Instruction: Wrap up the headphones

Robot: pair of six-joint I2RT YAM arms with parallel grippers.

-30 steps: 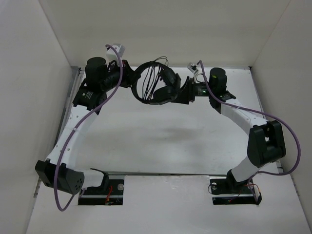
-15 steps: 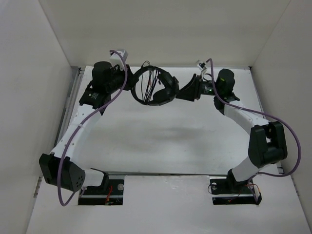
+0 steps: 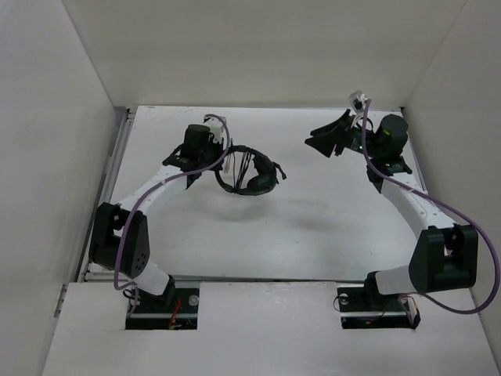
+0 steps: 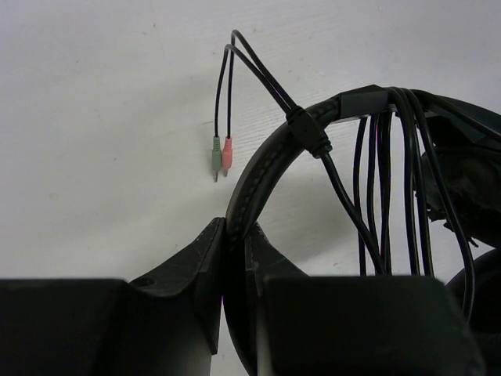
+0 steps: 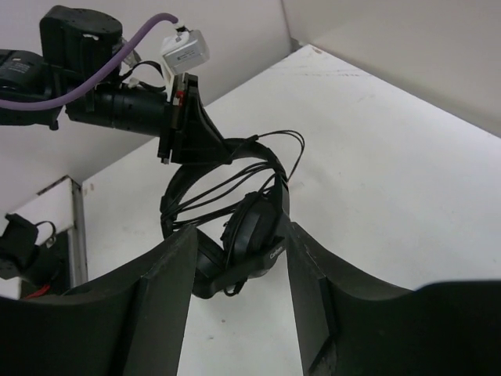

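Observation:
The left gripper goes down toward the right in the top view next, to the tabletop below it, and releases the headband, since the headphones' cord is looped.
The black headphones [image 3: 250,172] hang by their headband from my left gripper [image 3: 222,163], which is shut on the band. In the left wrist view the headband [image 4: 262,168] sits pinched between the jaws of that gripper [image 4: 235,235]. The thin black cord [image 4: 391,172] is looped several times around the band. Its green and pink plugs [image 4: 221,155] dangle over the table. My right gripper [image 3: 323,138] is open and empty, well to the right of the headset. In the right wrist view the earcups [image 5: 254,223] show beyond the spread right gripper [image 5: 240,229].
White walls enclose the white table [image 3: 313,219] at the back and on both sides. Thick purple cables run along both arms [image 3: 423,196]. The left arm's wrist and camera [image 5: 117,94] show beyond the headset in the right wrist view.
The right gripper has come off the earcup and drawn back to the right. The left arm has brought the headphones nearer and lower, still gripping the headband.

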